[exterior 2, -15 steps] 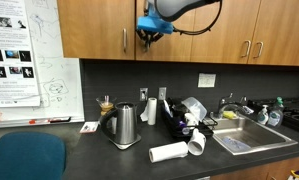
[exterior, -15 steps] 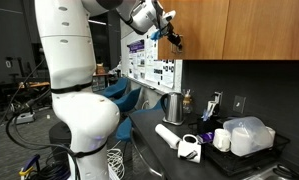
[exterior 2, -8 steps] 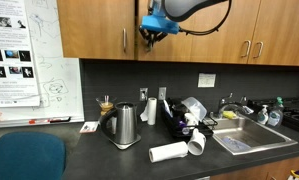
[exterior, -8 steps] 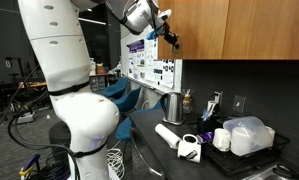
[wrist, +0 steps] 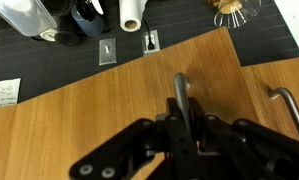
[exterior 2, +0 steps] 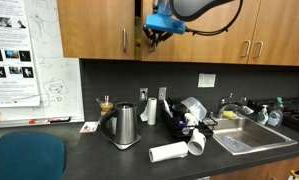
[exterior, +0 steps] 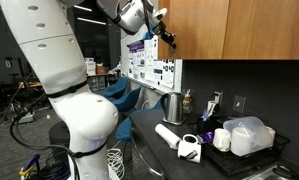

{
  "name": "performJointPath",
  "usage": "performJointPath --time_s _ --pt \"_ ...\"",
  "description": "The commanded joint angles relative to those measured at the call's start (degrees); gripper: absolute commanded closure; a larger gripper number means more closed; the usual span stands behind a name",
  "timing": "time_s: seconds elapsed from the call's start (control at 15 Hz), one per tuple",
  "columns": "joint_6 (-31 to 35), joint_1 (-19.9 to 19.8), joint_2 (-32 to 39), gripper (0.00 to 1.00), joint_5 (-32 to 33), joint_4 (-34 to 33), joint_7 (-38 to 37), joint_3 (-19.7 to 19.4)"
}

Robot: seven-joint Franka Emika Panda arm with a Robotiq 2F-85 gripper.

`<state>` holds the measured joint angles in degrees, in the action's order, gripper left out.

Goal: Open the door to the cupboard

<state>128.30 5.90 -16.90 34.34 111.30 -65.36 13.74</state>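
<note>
Next, my gripper pulls back with the silver bar handle (exterior: 172, 43) (wrist: 180, 88), swings the door wider, then releases, since the door stands just a crack off the cabinet front.
The cupboard (exterior 2: 89, 25) is a medium-brown wooden wall cabinet above the counter, and it shows in both exterior views (exterior: 229, 25). My gripper (exterior 2: 149, 32) is at the lower edge of one door, shut on its small vertical silver bar handle (wrist: 180, 88). In the wrist view the black fingers (wrist: 186, 125) close round the bar against the flat door (wrist: 89, 120). The door looks pulled a crack away from the cabinet front. A neighbouring door's handle (wrist: 287, 105) is to the side.
Below on the dark counter are a steel kettle (exterior 2: 122, 125), a lying paper towel roll (exterior 2: 169, 152), a mug (exterior: 190, 148), a plastic container (exterior: 249, 135) and a sink (exterior 2: 244, 138). A blue chair (exterior 2: 24, 160) stands in front and a whiteboard (exterior 2: 9, 50) hangs beside.
The arm has pulled back from the cabinet with the handle in the gripper. The door edge has come slightly away from the cabinet.
</note>
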Motion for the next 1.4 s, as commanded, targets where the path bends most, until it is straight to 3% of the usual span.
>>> performJointPath --time_s 0.0,0.73,0.8,0.93,1.33 --pt "-1.91 -0.48 -6.40 0.97 -3.53 10.03 -7.27 2.25" --pt "-4.74 -2.36 -18.92 0.97 -6.13 20.36 -10.46 5.58" --pt "-4.91 -2.54 -19.51 0.61 -6.36 20.69 -10.35 5.75" --pt "-4.80 -2.99 -20.19 0.59 -8.37 21.54 -11.20 6.11" --pt "-3.55 -2.87 -19.69 0.17 -15.08 25.88 -16.45 8.44"
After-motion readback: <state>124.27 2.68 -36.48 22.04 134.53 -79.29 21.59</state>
